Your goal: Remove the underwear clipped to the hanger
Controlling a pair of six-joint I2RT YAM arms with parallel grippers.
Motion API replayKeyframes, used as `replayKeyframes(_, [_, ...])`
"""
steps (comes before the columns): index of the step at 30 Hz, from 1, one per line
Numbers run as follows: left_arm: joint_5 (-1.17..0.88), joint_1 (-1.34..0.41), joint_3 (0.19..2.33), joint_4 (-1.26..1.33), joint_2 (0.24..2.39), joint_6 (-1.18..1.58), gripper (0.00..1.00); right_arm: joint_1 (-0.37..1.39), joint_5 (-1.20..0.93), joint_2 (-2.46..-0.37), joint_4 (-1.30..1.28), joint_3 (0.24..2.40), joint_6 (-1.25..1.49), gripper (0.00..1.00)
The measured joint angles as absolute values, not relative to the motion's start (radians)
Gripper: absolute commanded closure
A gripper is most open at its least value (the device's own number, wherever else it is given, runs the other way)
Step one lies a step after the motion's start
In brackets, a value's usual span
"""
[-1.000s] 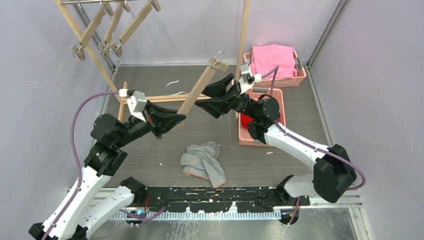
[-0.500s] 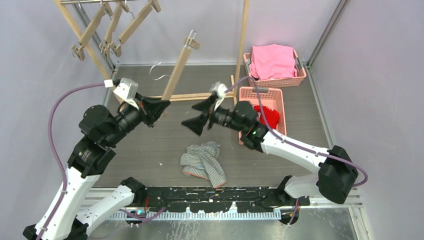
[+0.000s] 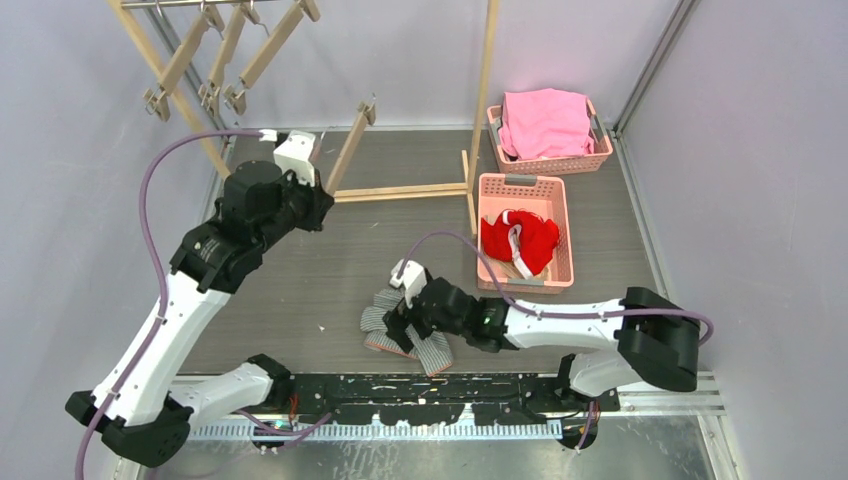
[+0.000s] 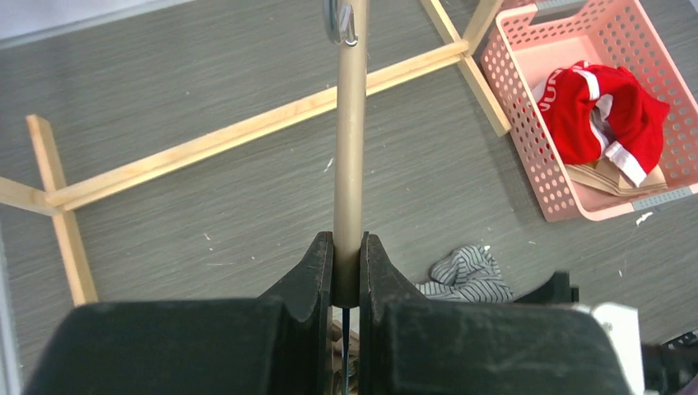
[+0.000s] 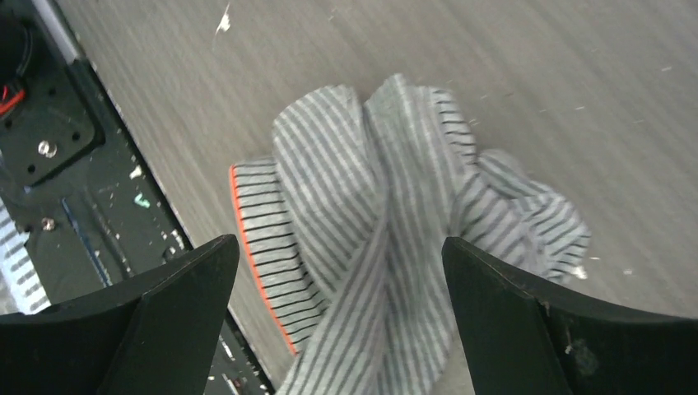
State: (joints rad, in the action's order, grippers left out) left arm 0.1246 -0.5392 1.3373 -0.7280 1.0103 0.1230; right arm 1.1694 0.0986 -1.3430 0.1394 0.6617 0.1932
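Note:
The striped underwear's bunched folds lie between my open fingers, so my right gripper lowers onto the middle of the crumpled cloth and closes next.
My left gripper (image 3: 318, 203) is shut on a bare wooden hanger (image 3: 350, 148) and holds it up at the back left; the hanger bar (image 4: 350, 140) runs straight out between the jaws in the left wrist view. The grey-and-white striped underwear (image 3: 432, 347) lies crumpled on the table near the front edge. My right gripper (image 3: 400, 322) is open just above it, its jaws wide on either side of the striped cloth (image 5: 387, 239). The red underwear (image 3: 520, 240) lies in the near pink basket (image 3: 484, 270) on top of a cream piece (image 4: 609, 175).
A second pink basket (image 3: 588, 160) at the back right holds a pink cloth (image 3: 545, 120). A wooden rack (image 3: 400, 192) stands at the back with three more hangers (image 3: 225, 55) on its rail. The black front rail (image 3: 420, 385) is just in front of the striped cloth.
My right arm has swung from beside the hanger down to the striped underwear at the front, still open. My left gripper has carried the hanger back and to the left.

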Motion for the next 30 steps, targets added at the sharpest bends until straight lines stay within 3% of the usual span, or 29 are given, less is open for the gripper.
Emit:
replayKeyframes(8, [0.165,-0.539,1.46,-0.743,1.087,0.114,1.0,1.245,0.198,-1.538,0.151,0.661,0.262,0.0])
replayKeyframes(10, [0.164,-0.539,1.486,-0.746,1.118,0.114,1.0,1.253,0.259,-1.576,0.153,0.667,0.286,0.07])
replayKeyframes(11, [0.164,-0.539,1.497,-0.749,1.134,0.114,1.0,1.258,0.284,-1.579,0.149,0.673,0.297,0.22])
replayKeyframes(12, [0.164,-0.539,1.511,-0.754,1.152,0.113,1.0,1.259,0.305,-1.58,0.144,0.673,0.306,0.64])
replayKeyframes(13, [0.164,-0.539,1.523,-0.757,1.171,0.111,1.0,1.259,0.329,-1.58,0.136,0.673,0.318,0.92])
replayKeyframes(14, [0.166,-0.539,1.539,-0.764,1.191,0.109,1.0,1.259,0.35,-1.58,0.132,0.673,0.324,0.98])
replayKeyframes(19, [0.199,-0.539,1.682,-0.821,1.306,0.078,1.0,1.259,0.454,-1.56,0.071,0.675,0.353,0.99])
replayKeyframes(25, [0.236,-0.539,1.952,-0.902,1.456,0.025,1.0,1.245,0.652,-1.391,-0.091,0.699,0.327,0.99])
replayKeyframes(30, [0.222,-0.516,2.095,-0.952,1.523,0.005,1.0,1.105,0.763,-1.204,-0.129,0.76,0.286,0.99])
